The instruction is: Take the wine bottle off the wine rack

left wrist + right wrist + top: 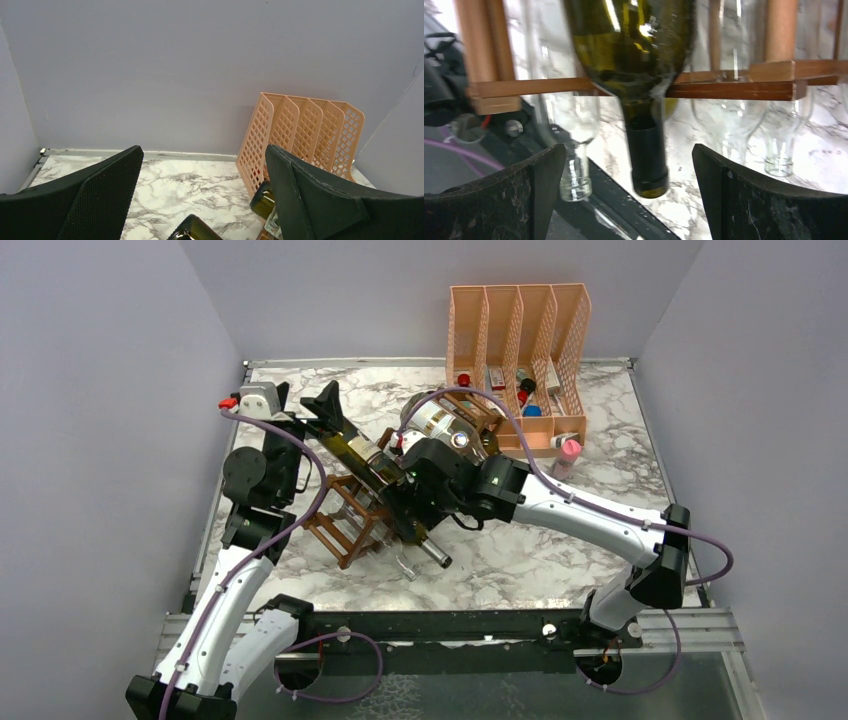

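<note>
The bottle's neck [431, 547] [645, 141] is lined up with the gap between my open fingers, so my right gripper should move down along it toward the bottle's shoulder next and close.
The wine rack [343, 531] is a brown wooden lattice lying across the marble table; one of its bars [729, 89] crosses the right wrist view. A dark green wine bottle [352, 448] lies in it at a slant, its neck [647, 155] sticking out toward the table's near edge. My right gripper [628, 148] is open, with its fingers on either side of that neck and not touching it. My left gripper [325, 405] is open just behind the bottle's base [195, 231], which shows low between its fingers. My left gripper [204, 150] holds nothing.
Clear glass bottles [574, 150] also hang in the rack, and another dark bottle's base [262, 200] shows beside my left gripper's right finger. A peach mesh file organiser [520, 335] with small items stands at the back right. A pink-capped bottle [568, 452] stands in front of it.
</note>
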`<state>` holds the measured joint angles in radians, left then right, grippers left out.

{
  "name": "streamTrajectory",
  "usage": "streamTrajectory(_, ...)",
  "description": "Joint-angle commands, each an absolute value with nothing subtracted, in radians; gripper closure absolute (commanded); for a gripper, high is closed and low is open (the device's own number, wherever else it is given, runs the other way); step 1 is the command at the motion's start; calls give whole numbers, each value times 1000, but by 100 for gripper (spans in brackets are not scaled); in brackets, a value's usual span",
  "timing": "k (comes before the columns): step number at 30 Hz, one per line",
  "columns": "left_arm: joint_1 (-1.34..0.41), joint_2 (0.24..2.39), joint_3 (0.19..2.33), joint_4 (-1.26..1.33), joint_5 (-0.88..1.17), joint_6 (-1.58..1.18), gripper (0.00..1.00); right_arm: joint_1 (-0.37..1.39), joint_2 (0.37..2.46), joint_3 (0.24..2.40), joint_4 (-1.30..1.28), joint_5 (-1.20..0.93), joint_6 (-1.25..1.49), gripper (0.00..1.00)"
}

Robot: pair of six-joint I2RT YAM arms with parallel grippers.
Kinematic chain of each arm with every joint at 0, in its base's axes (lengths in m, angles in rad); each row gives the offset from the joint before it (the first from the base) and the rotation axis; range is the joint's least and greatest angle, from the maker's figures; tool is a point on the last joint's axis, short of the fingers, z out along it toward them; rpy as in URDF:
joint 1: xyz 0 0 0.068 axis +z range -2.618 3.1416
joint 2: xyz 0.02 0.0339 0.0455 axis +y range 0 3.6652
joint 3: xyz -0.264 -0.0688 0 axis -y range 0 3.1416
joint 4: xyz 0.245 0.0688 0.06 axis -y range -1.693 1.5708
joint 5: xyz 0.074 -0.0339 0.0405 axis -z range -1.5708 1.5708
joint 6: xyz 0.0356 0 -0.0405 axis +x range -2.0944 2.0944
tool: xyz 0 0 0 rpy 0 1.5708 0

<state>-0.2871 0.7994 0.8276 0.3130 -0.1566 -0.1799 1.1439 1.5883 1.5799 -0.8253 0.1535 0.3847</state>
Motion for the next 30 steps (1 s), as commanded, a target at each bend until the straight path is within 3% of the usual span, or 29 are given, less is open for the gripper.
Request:
streamTrajectory(1,-281,793,821,344,-134,-192,1,1138,1584,1531,-837,260,323,1)
streamTrajectory(11,-276,796,817,345,-134,-190,1,1138,1542,1368,-560,204,208,10)
streamTrajectory(15,-275,810,813,348,-134,-188,1,1138,1559,1364,-536,209,194,17)
streamTrajectory(30,-244,822,816,353,-98,-213,1,1138,1601,1345,-477,219,149,27)
